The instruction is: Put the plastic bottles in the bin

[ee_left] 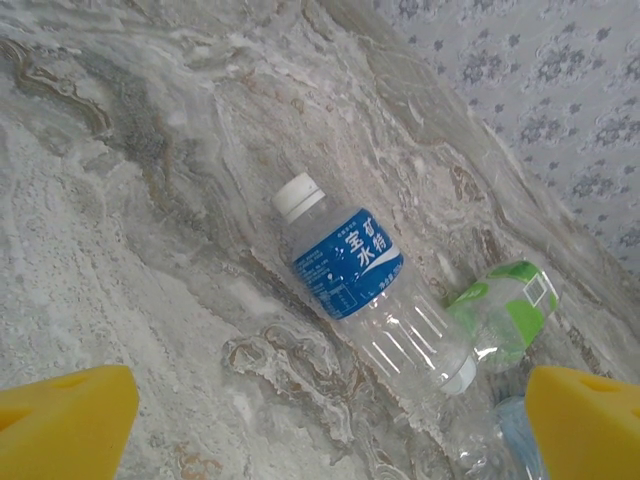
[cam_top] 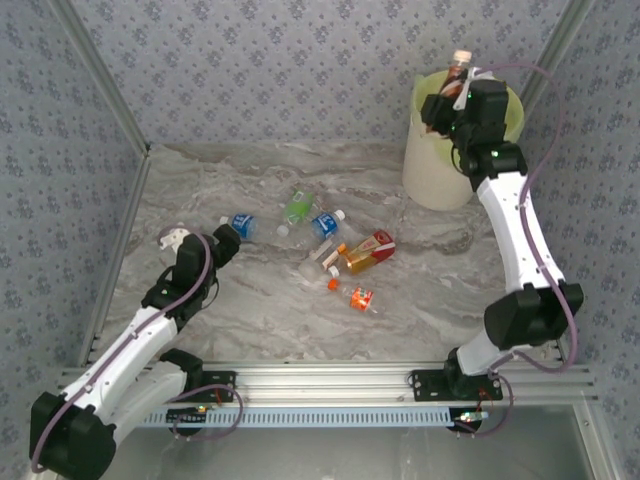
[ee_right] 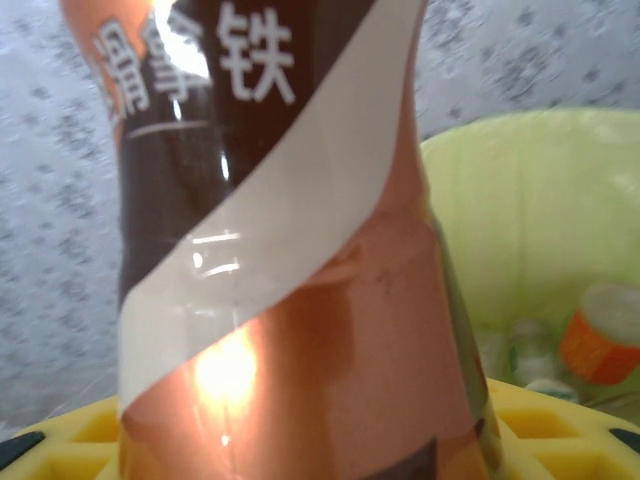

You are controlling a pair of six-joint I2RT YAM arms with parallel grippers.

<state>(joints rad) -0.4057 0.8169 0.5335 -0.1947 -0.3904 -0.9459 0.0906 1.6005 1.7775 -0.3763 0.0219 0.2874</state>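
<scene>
My right gripper needs to move the brown-and-white labelled bottle (cam_top: 461, 62) outward, farther over the bin's opening (cam_top: 513, 110), and let go of it there, because the bottle is still close to the bin's rim.
My right gripper (cam_top: 455, 98) is shut on a brown-and-white labelled bottle (cam_top: 461, 62), held upright over the bin (cam_top: 430, 175). In the right wrist view that bottle (ee_right: 280, 250) stands between the yellow pads (ee_right: 80, 432), with the bin's yellow-green bag (ee_right: 540, 210) behind it and an orange-labelled bottle (ee_right: 600, 345) lying inside. My left gripper (cam_top: 226, 243) is open, low over the table next to a blue-labelled bottle (cam_top: 241, 225). In the left wrist view this bottle (ee_left: 350, 265) lies ahead of the open fingers (ee_left: 65, 420), with a green-labelled bottle (ee_left: 505, 310) beside it.
Several more bottles lie mid-table: a green one (cam_top: 297, 208), a blue one (cam_top: 325, 224), a red-orange one (cam_top: 368, 250), a pale one (cam_top: 322, 256) and an orange one (cam_top: 358, 298). Patterned walls close in the marble table (cam_top: 250, 320).
</scene>
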